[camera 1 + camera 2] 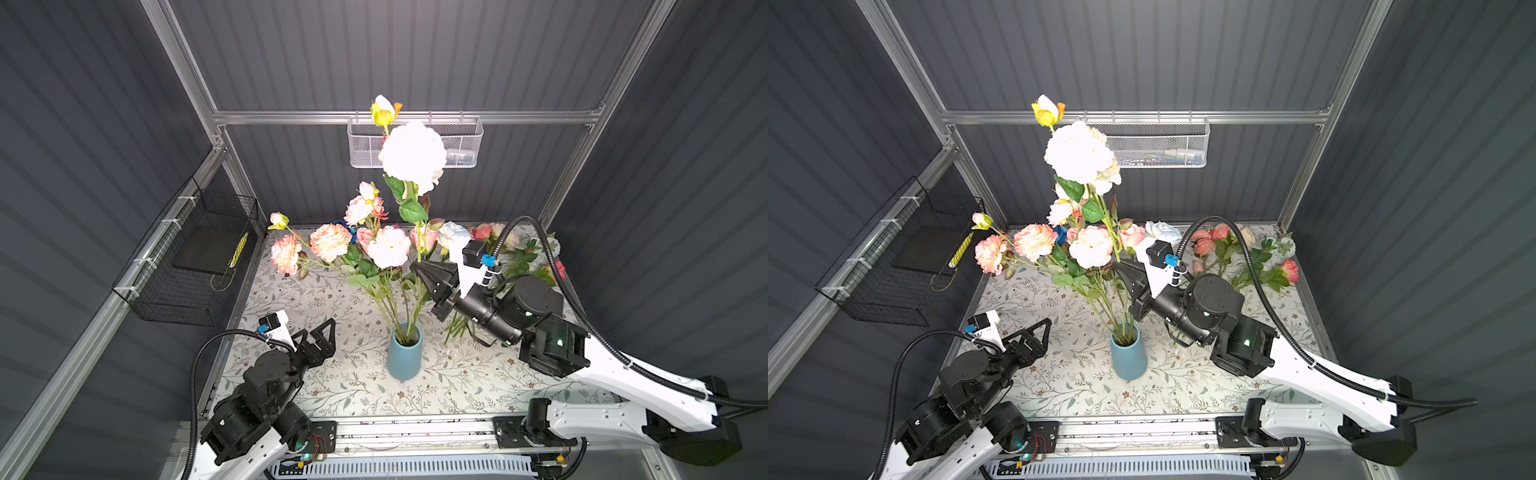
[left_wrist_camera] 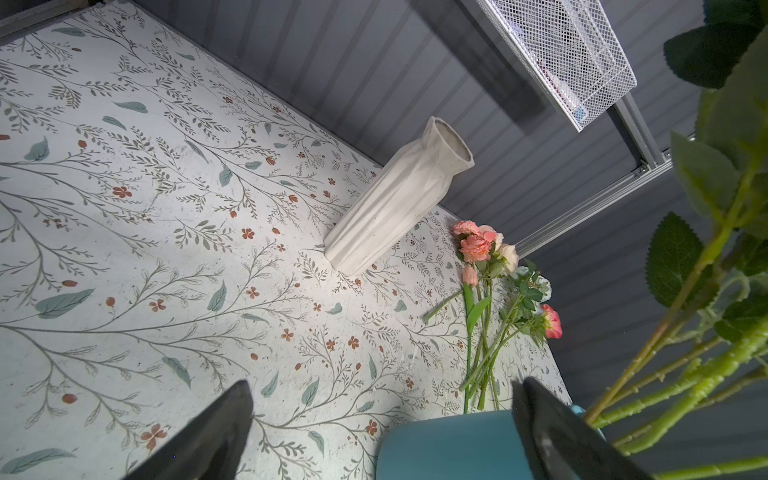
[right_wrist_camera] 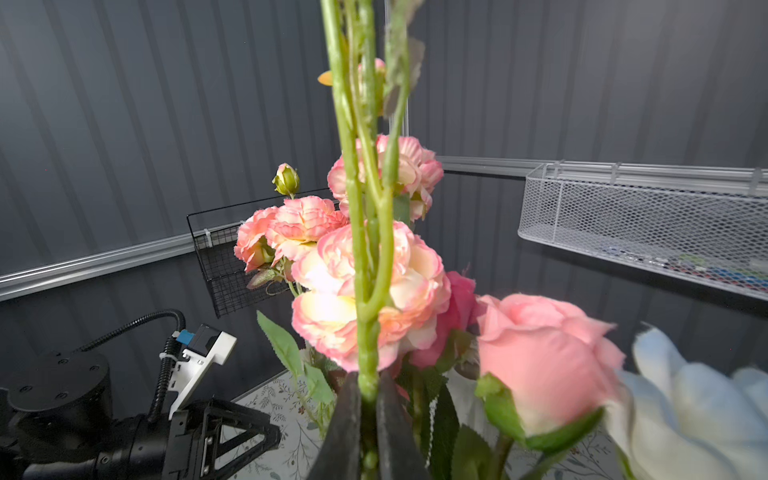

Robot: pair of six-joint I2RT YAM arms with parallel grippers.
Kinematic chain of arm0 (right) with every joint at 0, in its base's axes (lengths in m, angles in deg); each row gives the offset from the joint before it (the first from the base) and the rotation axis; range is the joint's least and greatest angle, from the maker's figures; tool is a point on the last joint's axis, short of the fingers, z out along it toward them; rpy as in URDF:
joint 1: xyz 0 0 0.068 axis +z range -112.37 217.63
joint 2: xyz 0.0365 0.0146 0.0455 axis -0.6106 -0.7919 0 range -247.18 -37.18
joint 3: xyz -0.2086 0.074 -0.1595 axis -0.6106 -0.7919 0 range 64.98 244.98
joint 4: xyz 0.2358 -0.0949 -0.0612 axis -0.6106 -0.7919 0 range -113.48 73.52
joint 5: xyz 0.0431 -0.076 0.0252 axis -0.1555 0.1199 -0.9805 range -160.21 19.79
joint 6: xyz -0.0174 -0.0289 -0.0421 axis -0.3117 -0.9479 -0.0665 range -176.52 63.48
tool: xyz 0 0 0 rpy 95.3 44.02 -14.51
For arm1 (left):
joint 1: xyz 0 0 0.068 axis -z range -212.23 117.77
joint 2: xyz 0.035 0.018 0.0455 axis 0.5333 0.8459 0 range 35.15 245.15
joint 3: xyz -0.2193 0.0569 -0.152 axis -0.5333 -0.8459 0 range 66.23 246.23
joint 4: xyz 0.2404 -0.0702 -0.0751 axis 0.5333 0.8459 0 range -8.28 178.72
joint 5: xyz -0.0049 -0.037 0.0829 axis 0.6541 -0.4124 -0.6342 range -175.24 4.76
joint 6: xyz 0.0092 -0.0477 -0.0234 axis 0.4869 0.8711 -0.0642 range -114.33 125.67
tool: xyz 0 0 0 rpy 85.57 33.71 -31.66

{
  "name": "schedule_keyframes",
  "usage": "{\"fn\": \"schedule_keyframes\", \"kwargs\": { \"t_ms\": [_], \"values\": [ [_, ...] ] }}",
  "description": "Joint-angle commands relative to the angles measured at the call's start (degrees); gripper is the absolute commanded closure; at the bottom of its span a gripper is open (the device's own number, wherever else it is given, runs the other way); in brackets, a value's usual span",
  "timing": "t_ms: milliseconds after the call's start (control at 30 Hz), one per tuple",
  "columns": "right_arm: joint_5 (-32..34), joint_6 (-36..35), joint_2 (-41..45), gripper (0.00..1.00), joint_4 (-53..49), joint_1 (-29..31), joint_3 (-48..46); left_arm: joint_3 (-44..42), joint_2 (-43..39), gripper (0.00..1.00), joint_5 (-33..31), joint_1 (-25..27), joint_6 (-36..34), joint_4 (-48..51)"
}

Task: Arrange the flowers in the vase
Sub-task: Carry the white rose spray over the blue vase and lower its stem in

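Note:
The white bloom of the green stem stands high above the other flowers, so my right gripper needs to move down toward the opening of the blue vase (image 1: 404, 357) next and let go of the stem there.
A blue vase (image 1: 404, 357) (image 1: 1128, 355) stands mid-table with several pink and cream flowers (image 1: 388, 247) (image 1: 1090, 245) in it. My right gripper (image 1: 417, 268) (image 1: 1121, 266) (image 3: 368, 382) is shut on the green stem (image 3: 365, 249) of a tall flower with a big white bloom (image 1: 413, 156) (image 1: 1079, 151), held upright above the vase. More loose flowers (image 1: 519, 253) (image 1: 1237, 253) (image 2: 494, 291) lie at the back right. My left gripper (image 1: 322, 332) (image 1: 1038, 328) (image 2: 382, 399) stands open and empty, left of the vase (image 2: 449, 444).
A white ribbed vase (image 2: 399, 199) stands near the back wall. A black wire basket (image 1: 187, 266) hangs on the left wall. On the back rail hangs a white mesh basket (image 1: 461, 141). The table is covered by a printed floral cloth (image 1: 353, 386).

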Motion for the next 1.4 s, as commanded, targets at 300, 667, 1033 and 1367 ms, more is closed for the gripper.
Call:
{"fn": "schedule_keyframes", "kwargs": {
  "t_ms": [300,667,1033,1367],
  "values": [
    [5.6,-1.7,-0.3,1.00,6.3,2.8,-5.9,1.5,-0.7,0.00,-0.5,0.0,-0.4,0.9],
    [6.9,4.2,2.6,0.96,7.3,5.0,-16.1,1.6,-0.8,0.00,-0.4,0.0,-0.5,1.0],
    [7.9,9.7,4.5,0.72,5.0,5.1,-22.1,1.7,0.6,0.00,0.4,0.0,-0.7,0.1],
    [7.7,12.9,7.7,0.50,2.2,5.2,-25.1,1.3,1.0,0.00,0.7,0.0,-0.7,-0.6]
  ]
}}
